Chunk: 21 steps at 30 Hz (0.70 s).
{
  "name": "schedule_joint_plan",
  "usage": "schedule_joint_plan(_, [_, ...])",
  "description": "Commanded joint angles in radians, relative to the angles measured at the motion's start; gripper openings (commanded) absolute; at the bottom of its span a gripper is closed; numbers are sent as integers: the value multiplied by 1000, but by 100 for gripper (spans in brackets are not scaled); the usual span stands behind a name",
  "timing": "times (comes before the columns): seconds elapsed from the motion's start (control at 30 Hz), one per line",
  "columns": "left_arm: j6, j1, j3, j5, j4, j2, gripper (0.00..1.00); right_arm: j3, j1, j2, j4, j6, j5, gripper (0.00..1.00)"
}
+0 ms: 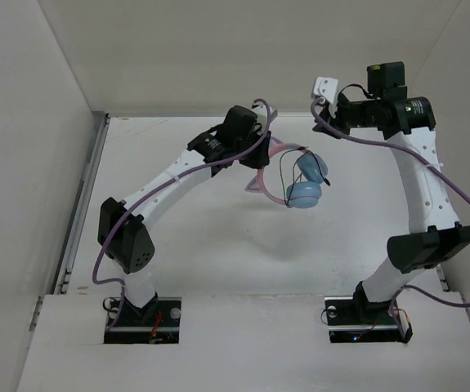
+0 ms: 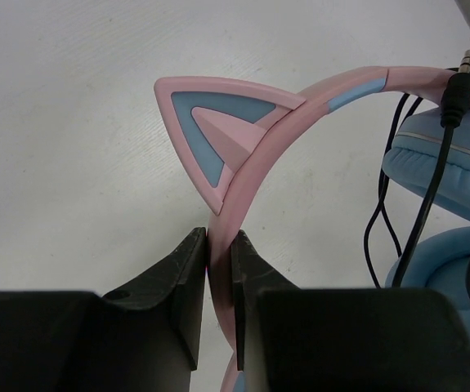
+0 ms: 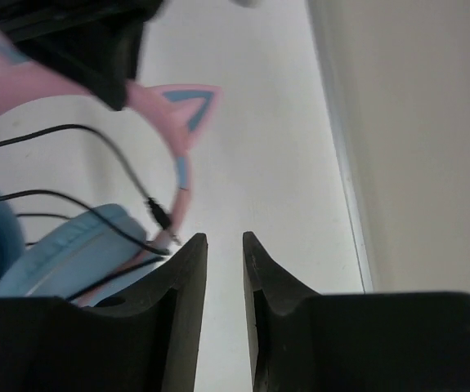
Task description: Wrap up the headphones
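Note:
The left gripper lowers the headphones and shifts to the left in the top view next, then releases the headband on the open table.
The headphones hang above the table, held flat, light blue ear cups to the right and the pink cat-ear headband to the left. My left gripper is shut on the headband just below one cat ear. The thin black cable loops over the ear cups, and its plug dangles free. My right gripper stands to the right of the headphones with a narrow gap and nothing between its fingers. The plug sits just left of its left fingertip. In the top view the right gripper is raised near the back wall.
White walls close the table on the left, back and right, with a metal rail along the left edge. A wall and floor seam runs close to the right gripper. Thick purple arm cables trail along both arms.

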<state>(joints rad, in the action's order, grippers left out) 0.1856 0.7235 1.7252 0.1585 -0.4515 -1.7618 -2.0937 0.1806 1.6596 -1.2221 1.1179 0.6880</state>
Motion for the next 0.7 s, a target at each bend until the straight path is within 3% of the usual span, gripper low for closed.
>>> schedule_joint_plan(0.0, [23,-38,-18,18,68,65,1,101,-49,-55,362,-344,54,32])
schedule_joint_plan(0.13, [25,-81,-39,-11,80,42,1,395,-79,-208,847,-717,-79,45])
schedule_joint_plan(0.2, [18,-103,-45,-25,88,24,1,483,-74,-265,956,-798,-155,50])
schedule_joint_plan(0.43, [8,-160,-56,-128,120,-56,1,607,-23,-354,981,-860,-274,52])
schedule_joint_plan(0.67, [12,-203,-78,-172,166,-133,1,682,-20,-423,993,-909,-294,52])
